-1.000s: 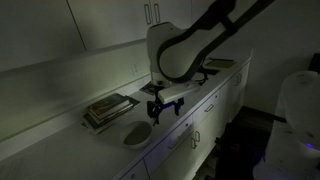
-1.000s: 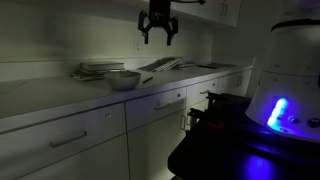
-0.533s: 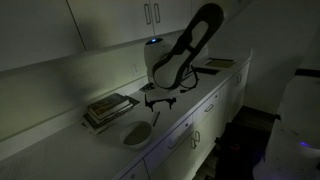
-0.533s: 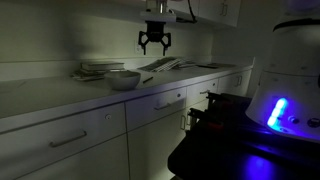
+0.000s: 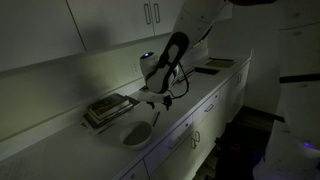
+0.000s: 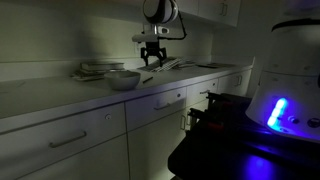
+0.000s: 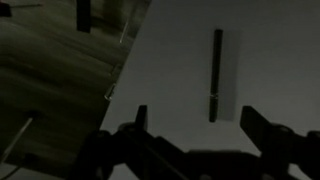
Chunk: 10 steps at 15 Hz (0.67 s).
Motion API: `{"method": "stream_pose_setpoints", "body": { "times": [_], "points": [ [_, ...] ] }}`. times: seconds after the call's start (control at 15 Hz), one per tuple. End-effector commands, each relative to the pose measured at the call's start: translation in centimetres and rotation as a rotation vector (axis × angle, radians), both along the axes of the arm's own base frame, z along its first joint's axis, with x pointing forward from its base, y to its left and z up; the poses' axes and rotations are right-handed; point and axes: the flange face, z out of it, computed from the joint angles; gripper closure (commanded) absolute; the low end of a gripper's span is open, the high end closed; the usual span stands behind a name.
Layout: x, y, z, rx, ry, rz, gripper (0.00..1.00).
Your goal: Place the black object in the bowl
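Note:
The slim stick is lower, between my gripper and the bowl (image 5: 135,133). I will move my gripper down and toward the bowl to close around the stick's middle (image 5: 156,118).
The black object (image 7: 215,75) is a slim dark stick lying on the pale counter; in the wrist view it sits just ahead of and between the fingertips. It also shows faintly in an exterior view (image 5: 155,117), beside the bowl. The pale grey bowl (image 5: 135,133) stands on the counter near its front edge and shows in both exterior views (image 6: 123,79). My gripper (image 7: 200,120) is open and empty. It hangs low over the counter (image 5: 152,98), above the stick and a little past the bowl (image 6: 152,57).
A flat stack of book-like items (image 5: 108,108) lies against the wall behind the bowl. Papers (image 6: 165,65) and a dark flat item (image 5: 210,68) lie further along the counter. Wall cabinets (image 5: 150,14) hang above. The counter's front edge (image 5: 190,105) is close.
The arm has come down from high above the counter. The gripper has dropped towards the stick and stayed open.

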Motion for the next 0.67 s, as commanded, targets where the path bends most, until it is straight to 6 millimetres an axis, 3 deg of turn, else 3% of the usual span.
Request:
{"method": "stream_pose_setpoints", "body": {
  "times": [0.0,0.27,0.6],
  "points": [
    [2.9,0.2,-2.5,0.011,0.043,-0.109,0.0],
    [5.6,1.1,-4.8,0.06,0.063,-0.102,0.02],
    [7.2,0.7,-5.9,0.068,0.071,-0.108,0.29]
  ]
}}
